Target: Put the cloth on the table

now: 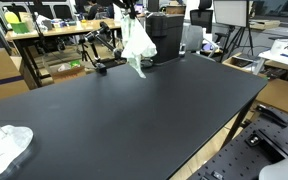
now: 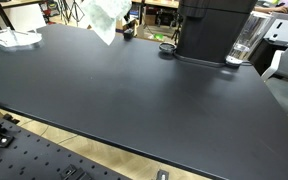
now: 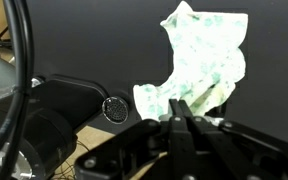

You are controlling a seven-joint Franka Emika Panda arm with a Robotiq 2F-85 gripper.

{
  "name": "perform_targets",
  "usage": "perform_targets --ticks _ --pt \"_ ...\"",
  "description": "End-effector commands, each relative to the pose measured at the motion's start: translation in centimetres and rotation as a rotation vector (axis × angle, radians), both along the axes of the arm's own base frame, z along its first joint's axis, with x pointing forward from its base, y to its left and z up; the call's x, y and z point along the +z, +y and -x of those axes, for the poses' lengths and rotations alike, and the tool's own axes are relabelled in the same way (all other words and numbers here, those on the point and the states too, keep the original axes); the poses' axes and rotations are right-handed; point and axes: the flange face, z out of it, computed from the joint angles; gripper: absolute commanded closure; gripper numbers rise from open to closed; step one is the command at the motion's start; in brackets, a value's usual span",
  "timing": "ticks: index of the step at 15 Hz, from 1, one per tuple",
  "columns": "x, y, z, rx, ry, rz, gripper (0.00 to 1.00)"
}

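Observation:
My gripper will move down toward the bare table below until the cloth's lower tip touches it, then let go of the cloth's upper edge, since that tip is hanging clear of the table.
A white cloth with a pale green print (image 1: 137,44) hangs in the air above the far part of the black table (image 1: 124,110). It also shows in an exterior view (image 2: 106,18) and in the wrist view (image 3: 204,60). My gripper (image 3: 180,118) is shut on the cloth's upper edge and holds it clear of the table top. In an exterior view the gripper (image 1: 130,10) sits at the top of the hanging cloth. The cloth's lower tip hangs well above the surface.
A black machine (image 2: 212,30) and a glass jug (image 2: 246,42) stand at the table's back edge. A white plastic plate (image 1: 4,148) lies on a table corner, seen too in an exterior view (image 2: 12,38). Desks and boxes stand behind.

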Motion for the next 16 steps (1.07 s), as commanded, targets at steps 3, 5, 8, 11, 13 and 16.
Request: perform_targets --ticks 3,5,8,11,13,16 --pt "8.0 3.6 -1.4 -0.026 -0.041 -0.007 1.0" --pt "9.0 4.4 -1.8 -0.023 -0.04 -0.008 1.0" --pt "7.0 5.0 -3.1 -0.045 0.021 -0.027 1.0" --pt "2.7 4.9 -4.6 -0.073 0.094 -0.044 1.0" --pt "-0.5 4.6 -5.6 -0.089 0.139 -0.051 1.0" --pt "-4.3 4.0 -6.9 -0.11 0.199 -0.064 1.0"
